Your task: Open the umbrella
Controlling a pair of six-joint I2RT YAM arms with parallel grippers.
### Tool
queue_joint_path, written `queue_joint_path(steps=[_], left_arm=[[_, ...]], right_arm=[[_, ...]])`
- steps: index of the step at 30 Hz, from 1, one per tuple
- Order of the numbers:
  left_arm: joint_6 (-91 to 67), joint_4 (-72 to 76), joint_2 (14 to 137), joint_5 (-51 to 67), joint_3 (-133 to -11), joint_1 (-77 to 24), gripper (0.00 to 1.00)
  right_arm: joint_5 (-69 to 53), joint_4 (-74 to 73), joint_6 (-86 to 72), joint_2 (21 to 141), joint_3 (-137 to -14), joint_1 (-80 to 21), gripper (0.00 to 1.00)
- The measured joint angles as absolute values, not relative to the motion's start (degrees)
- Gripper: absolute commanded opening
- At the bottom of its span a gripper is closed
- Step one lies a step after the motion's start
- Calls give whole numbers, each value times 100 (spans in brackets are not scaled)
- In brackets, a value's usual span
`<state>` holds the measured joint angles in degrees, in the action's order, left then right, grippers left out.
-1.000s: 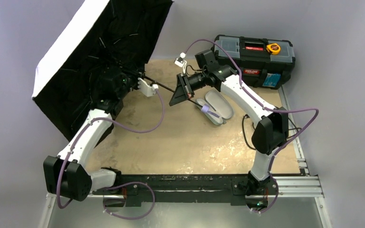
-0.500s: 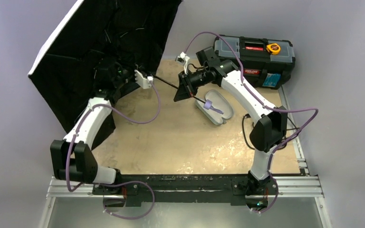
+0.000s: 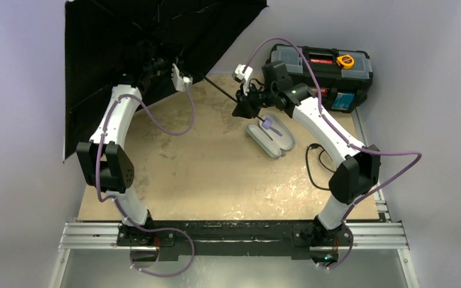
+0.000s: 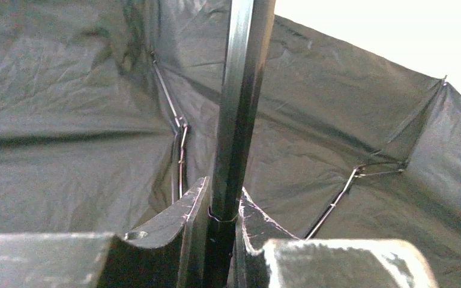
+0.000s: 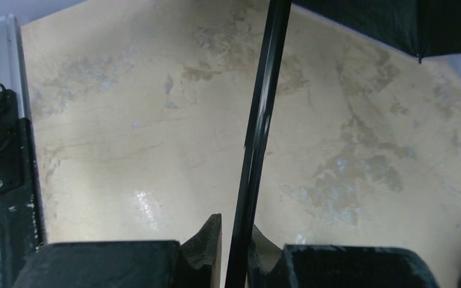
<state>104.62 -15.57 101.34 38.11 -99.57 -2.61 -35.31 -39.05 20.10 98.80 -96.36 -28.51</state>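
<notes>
The umbrella's canopy is already spread open, so I need to move my left gripper left in the top view, then back, and release the umbrella's stem there.
The umbrella is spread open, and its black underside (image 3: 132, 42) fills the back left of the top view and the left wrist view (image 4: 66, 120). Its thin black shaft (image 3: 219, 93) slants down to the right toward the lavender handle (image 3: 267, 125). My left gripper (image 3: 180, 78) is shut on the shaft (image 4: 240, 108) close under the canopy, both fingers (image 4: 186, 207) pressed against it. My right gripper (image 3: 243, 108) sits at the shaft's lower end. There its jaws (image 5: 237, 234) stand slightly apart around the shaft (image 5: 258, 132), with a thin gap on the left side.
A pale open glasses case (image 3: 271, 141) lies on the tan board (image 3: 216, 174) just below the handle. A black toolbox (image 3: 321, 72) with a yellow tape measure (image 3: 345, 60) stands at the back right. A black cable (image 3: 312, 165) loops near the right arm.
The canopy has swung up and toward the back, its underside now facing the camera. The left arm stretched back with it. The right gripper shifted right along the shaft and loosened.
</notes>
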Motion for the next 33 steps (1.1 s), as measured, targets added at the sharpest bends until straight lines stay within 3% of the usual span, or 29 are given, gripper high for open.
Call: queue_joint_path(steps=[20,29,33], left_arm=[[11131,-3382,11799,4958,-14081,316,0],[11209,-3529,11723,5013,-13677,388,0],[11006,-2779,10973,4971,-12103,491,2]], right_arm=[[-3446,-3284,2729,9638,-9701,-2794,0],[-3380,-3234,2974,9636,-9524,-2797,0],[-3509,-3844,3039,9749,-9887,-2836,0]])
